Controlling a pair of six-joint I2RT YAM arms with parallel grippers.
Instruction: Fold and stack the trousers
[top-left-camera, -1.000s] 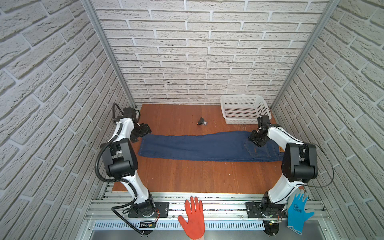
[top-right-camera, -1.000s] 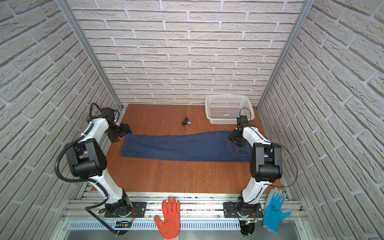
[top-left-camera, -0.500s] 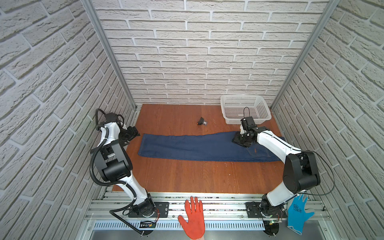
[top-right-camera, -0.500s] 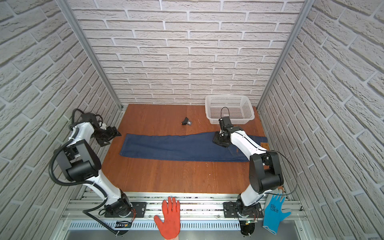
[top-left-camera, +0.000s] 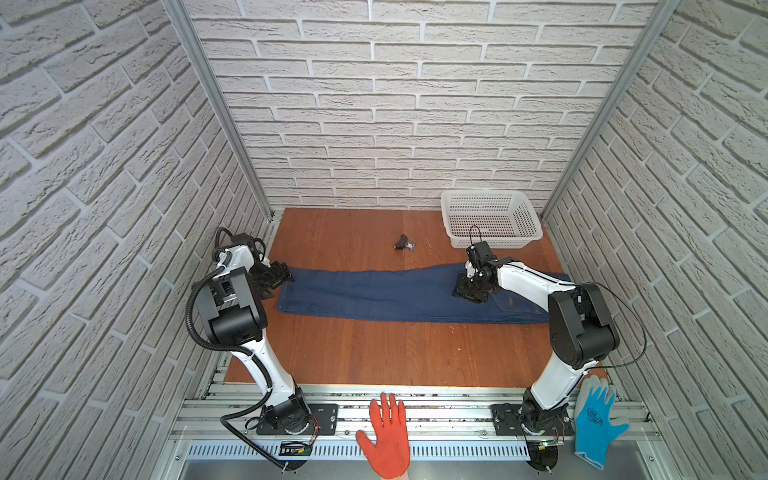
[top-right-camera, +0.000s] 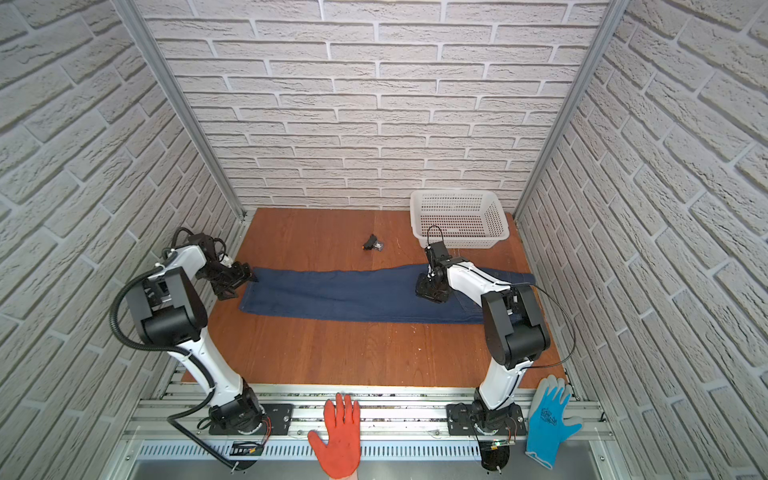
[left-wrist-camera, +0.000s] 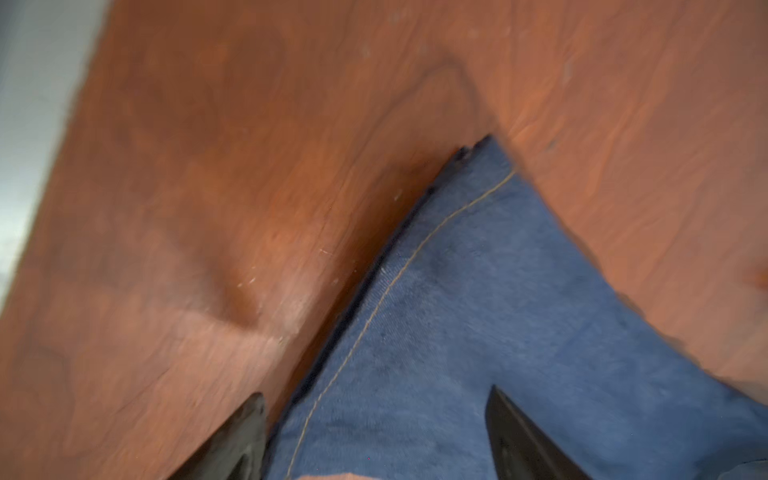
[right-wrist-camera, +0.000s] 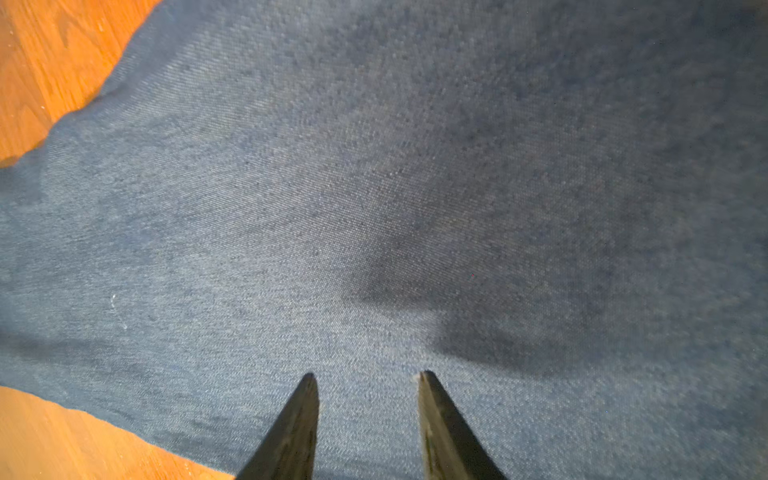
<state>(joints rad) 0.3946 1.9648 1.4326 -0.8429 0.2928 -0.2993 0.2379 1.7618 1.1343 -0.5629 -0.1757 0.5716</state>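
The left gripper lowers onto the trousers' stitched hem edge (top-left-camera: 284, 289) (left-wrist-camera: 300, 428) just below its open fingers next and closes there, because the hem edge already runs between them.
The trousers (top-left-camera: 374, 295) (top-right-camera: 340, 296) lie flat and stretched out across the wooden table, hem to the left and waist to the right. My left gripper (top-left-camera: 285, 275) (top-right-camera: 250, 276) is at the far corner of the hem. It is open in the left wrist view (left-wrist-camera: 376, 395), with one finger over bare wood and the other over the denim (left-wrist-camera: 478, 311), so the stitched hem edge runs between them. My right gripper (top-left-camera: 469, 291) (top-right-camera: 432, 293) hangs low over the thigh part. Its fingers are apart (right-wrist-camera: 366, 375), with only flat denim (right-wrist-camera: 374, 187) below them.
A white basket (top-left-camera: 453, 208) (top-right-camera: 419, 208) stands at the back right, just behind the right arm. A small black object (top-left-camera: 402, 243) lies behind the trousers. An orange glove (top-left-camera: 388, 436) and a blue glove (top-left-camera: 596, 419) rest on the front rail. Brick walls close in on both sides.
The right gripper has slid left along the trousers, from near the waist to the thigh. The left gripper swung out toward the left wall and came back to the hem corner.
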